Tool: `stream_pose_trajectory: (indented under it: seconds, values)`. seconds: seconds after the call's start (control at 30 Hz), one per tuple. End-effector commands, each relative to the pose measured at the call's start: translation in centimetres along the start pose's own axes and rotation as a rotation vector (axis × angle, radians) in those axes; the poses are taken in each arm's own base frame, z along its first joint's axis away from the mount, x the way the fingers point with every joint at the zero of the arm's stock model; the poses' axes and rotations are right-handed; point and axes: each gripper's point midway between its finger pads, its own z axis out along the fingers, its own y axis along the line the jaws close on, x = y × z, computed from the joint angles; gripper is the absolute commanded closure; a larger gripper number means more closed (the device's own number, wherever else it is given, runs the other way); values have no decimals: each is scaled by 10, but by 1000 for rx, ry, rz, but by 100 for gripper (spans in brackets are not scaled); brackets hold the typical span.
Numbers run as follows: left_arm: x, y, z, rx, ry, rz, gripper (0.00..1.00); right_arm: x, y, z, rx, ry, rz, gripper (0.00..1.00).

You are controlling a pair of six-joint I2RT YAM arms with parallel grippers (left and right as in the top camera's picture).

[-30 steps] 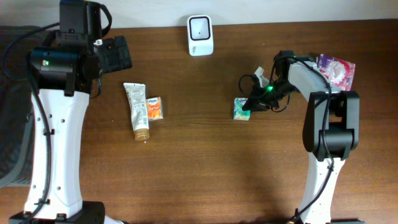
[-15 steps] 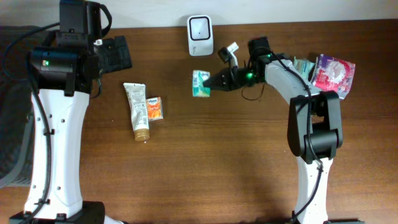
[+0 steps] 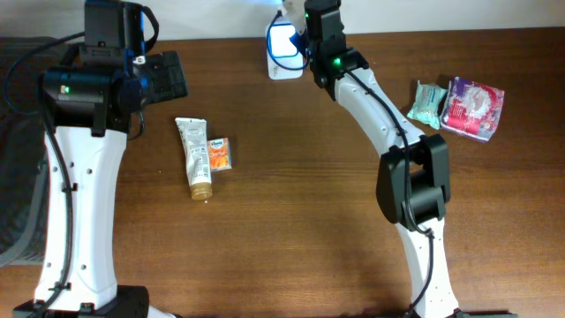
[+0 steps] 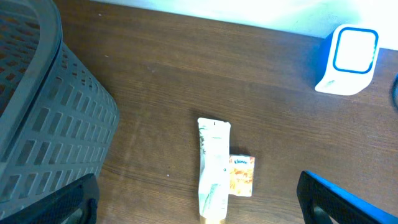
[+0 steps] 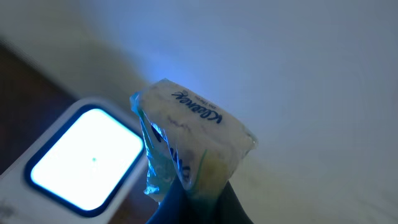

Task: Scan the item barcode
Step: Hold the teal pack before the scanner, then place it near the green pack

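Bare tabletop (image 3: 400,92) beside the teal packet lies below my right gripper, to its right in the overhead view. Next, my right gripper swings over it, lowers and releases there.
My right gripper (image 5: 198,198) is shut on the lower end of a small tissue packet (image 5: 193,134), white with blue lettering and a green stripe. It holds the packet up in the air beside the white scanner (image 5: 87,158), whose window glows bright with blue light. From overhead, the right gripper (image 3: 298,25) sits at the table's back edge, right over the scanner (image 3: 284,49), and the packet is mostly hidden there. My left gripper (image 4: 205,210) hangs open and holds nothing above the table's left side, its dark fingers (image 4: 68,205) spread wide.
A white tube (image 3: 196,157) and a small orange packet (image 3: 219,153) lie side by side under the left gripper. A grey mesh basket (image 4: 43,106) stands at the far left. A teal packet (image 3: 426,103) and a pink pack (image 3: 475,108) lie at the right.
The right arm has swung the tissue packet from the table's right middle to the back, up to the scanner. The left arm has not moved.
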Motion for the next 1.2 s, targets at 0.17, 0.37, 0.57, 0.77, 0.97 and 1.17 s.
stream_pose_trajectory:
  seconds: [0.17,0.37,0.57,0.77,0.97,1.17]
  values:
    - [-1,4,-2,-10,-8,-13,1,8,-3,6,8,11,3,96]
    - [-1,4,-2,-10,-8,-13,1,111,-126,-52,169,310,780,96]
    - [-1,4,-2,-10,-8,-13,1,246,-126,-106,92,746,988,96]
    - [-1,4,-2,-10,-8,-13,1,276,-87,-116,20,882,995,67]
    - [-1,4,-2,-10,-8,-13,1,204,-102,-156,-81,769,1032,34]
    - [-1,4,-2,-10,-8,-13,1,92,-2,-186,-625,656,1090,1]
